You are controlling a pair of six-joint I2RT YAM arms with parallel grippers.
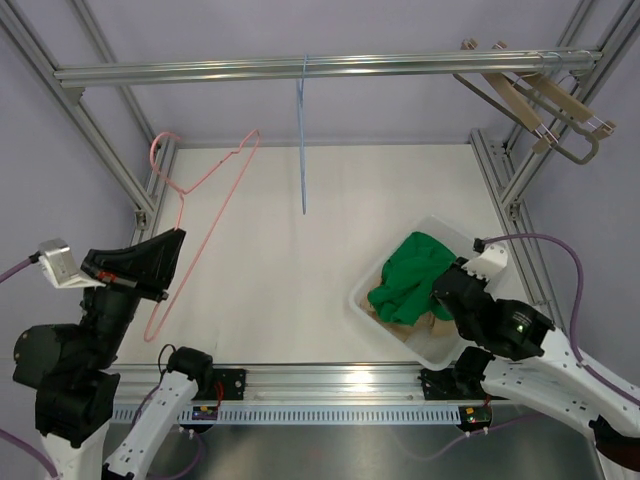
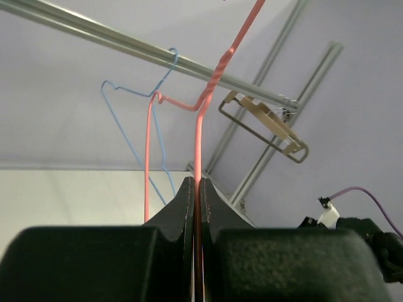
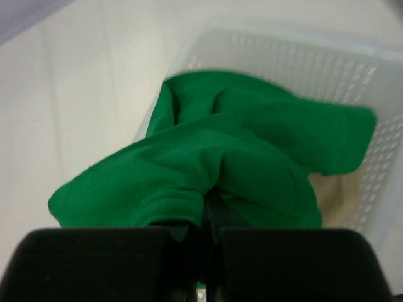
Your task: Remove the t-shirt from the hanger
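Observation:
The t-shirt is off the pink hanger, so my left gripper needs to move outward next to the metal bar beside the blue hanger and let go of the pink hanger hooked there.
My left gripper is shut on the bare pink wire hanger and holds it up at the left; in the left wrist view the hanger runs up from between the closed jaws of that gripper. The green t-shirt is off the hanger and hangs bunched over the white basket at the right. My right gripper is shut on the t-shirt; in the right wrist view the cloth covers the fingertips of that gripper.
A blue wire hanger hangs from the metal rail at the back. Wooden hangers hang at the rail's right end. Beige cloth lies in the basket under the shirt. Frame posts stand at both sides.

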